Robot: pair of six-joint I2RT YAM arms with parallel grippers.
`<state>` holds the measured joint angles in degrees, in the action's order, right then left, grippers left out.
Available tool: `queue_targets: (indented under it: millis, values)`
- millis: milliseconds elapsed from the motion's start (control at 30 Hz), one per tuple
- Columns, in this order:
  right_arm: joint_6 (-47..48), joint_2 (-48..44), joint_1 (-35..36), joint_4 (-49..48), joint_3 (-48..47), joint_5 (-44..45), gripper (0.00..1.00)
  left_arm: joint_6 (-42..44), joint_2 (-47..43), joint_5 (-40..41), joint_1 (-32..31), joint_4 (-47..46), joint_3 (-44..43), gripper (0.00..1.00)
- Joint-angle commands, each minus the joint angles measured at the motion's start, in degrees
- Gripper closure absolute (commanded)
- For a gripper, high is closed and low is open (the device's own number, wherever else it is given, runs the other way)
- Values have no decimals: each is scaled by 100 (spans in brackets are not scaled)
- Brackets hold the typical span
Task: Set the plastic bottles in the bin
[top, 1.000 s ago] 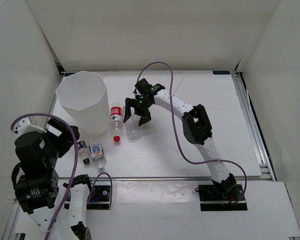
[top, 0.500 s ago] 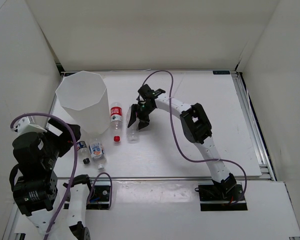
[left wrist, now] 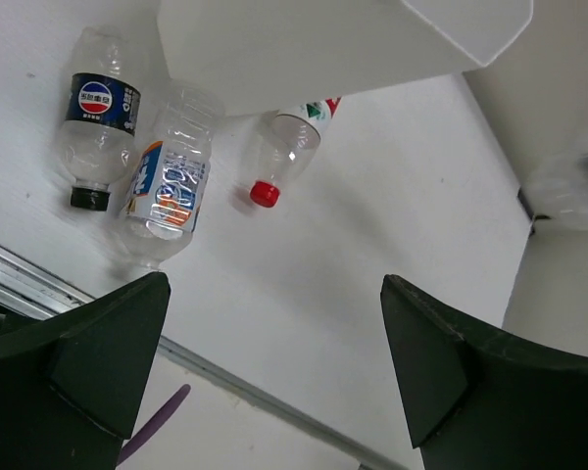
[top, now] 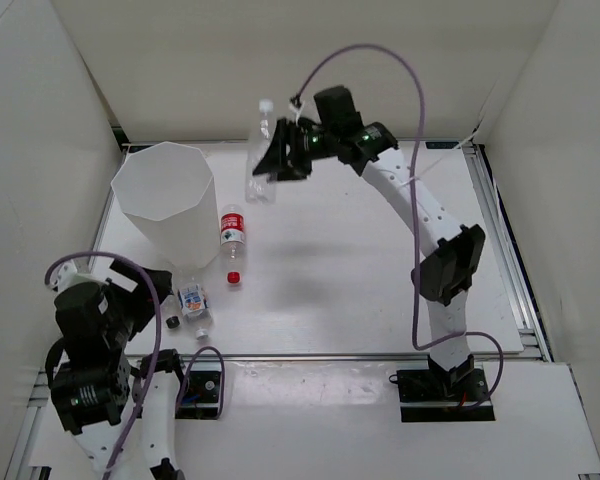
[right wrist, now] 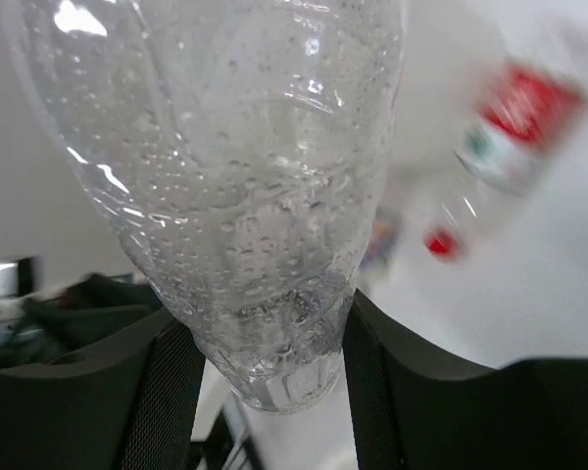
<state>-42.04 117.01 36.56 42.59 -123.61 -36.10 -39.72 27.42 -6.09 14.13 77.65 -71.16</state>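
Note:
I should next move the bottle in my right gripper to the left in the top view, over the bin's opening (top: 164, 181), and let go of the bottle's base.
My right gripper (top: 280, 155) is shut on the plain clear bottle (top: 259, 165) and holds it high above the table, cap up, to the right of the bin (top: 165, 205). In the right wrist view the bottle's base (right wrist: 245, 196) sits squeezed between the black fingers (right wrist: 167, 392). On the table the red-labelled bottle (top: 233, 230) lies beside the bin's foot. A blue-white labelled bottle (left wrist: 171, 186) and a dark-blue labelled one (left wrist: 96, 117) lie side by side near the front left. My left gripper (left wrist: 272, 294) hangs open above the front edge, holding nothing.
The tall white bin (left wrist: 304, 39) stands at the back left of the white table. A metal rail (left wrist: 235, 387) runs along the table's near edge. White walls close in the left, back and right sides. A purple cable (top: 380, 60) arcs over the right arm.
The right gripper closed on the plain bottle where it lay, then raised it up and back, near the bin. The left arm came down a little.

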Motion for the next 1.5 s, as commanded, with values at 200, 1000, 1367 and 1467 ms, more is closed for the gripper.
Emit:
queue_targets:
  millis: [200,1000,1367,1467]
  values:
    - [265,-136,712,-1719,-1822,549,84,-1546,-1177,1065,-551,154,181,0]
    - [1506,1025,1873,-4048,-2193,2441,79,-431,158,768,-1466,418,-900,0]
    - [1348,1351,1987,-4163,-2141,2449,55,-272,220,714,-1466,418,-795,0]
    - [1409,1097,1987,-3856,-2062,2738,5,-457,106,775,-1466,418,-681,0]
